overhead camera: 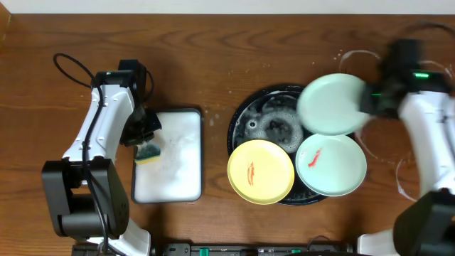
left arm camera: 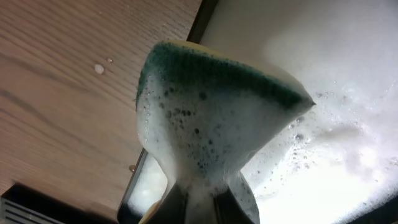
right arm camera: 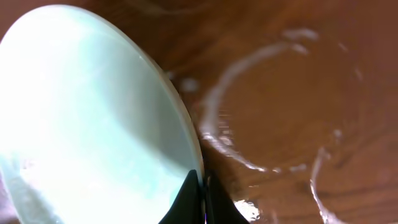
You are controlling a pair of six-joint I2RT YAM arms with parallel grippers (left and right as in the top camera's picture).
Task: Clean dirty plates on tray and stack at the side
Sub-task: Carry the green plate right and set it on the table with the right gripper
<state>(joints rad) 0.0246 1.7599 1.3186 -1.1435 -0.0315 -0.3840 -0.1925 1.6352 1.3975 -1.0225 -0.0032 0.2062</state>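
Note:
The ring-marked tabletop is below my right gripper on the right in the overhead view, so next my right gripper needs to go down toward that side and let go of the lifted plate.
The black tray (overhead camera: 245, 117) holds foam, a yellow plate (overhead camera: 260, 171) with an orange smear at its front left, and a mint-green plate (overhead camera: 331, 165) with a red smear at its front right. My right gripper (overhead camera: 371, 98) is shut on the rim of a second mint-green plate (overhead camera: 331, 104), held lifted over the tray's right rear edge; it shows tilted in the right wrist view (right arm camera: 87, 118), gripper (right arm camera: 203, 186) on its edge. My left gripper (overhead camera: 146, 142) is shut on a foamy green-and-yellow sponge (left arm camera: 211, 118) over the white tray (overhead camera: 178, 178).
The white rectangular tray (left arm camera: 348, 81) is full of soap foam. Whitish water rings (right arm camera: 249, 112) mark the wood tabletop right of the black tray. Cables lie at the far left (overhead camera: 71, 67) and far right.

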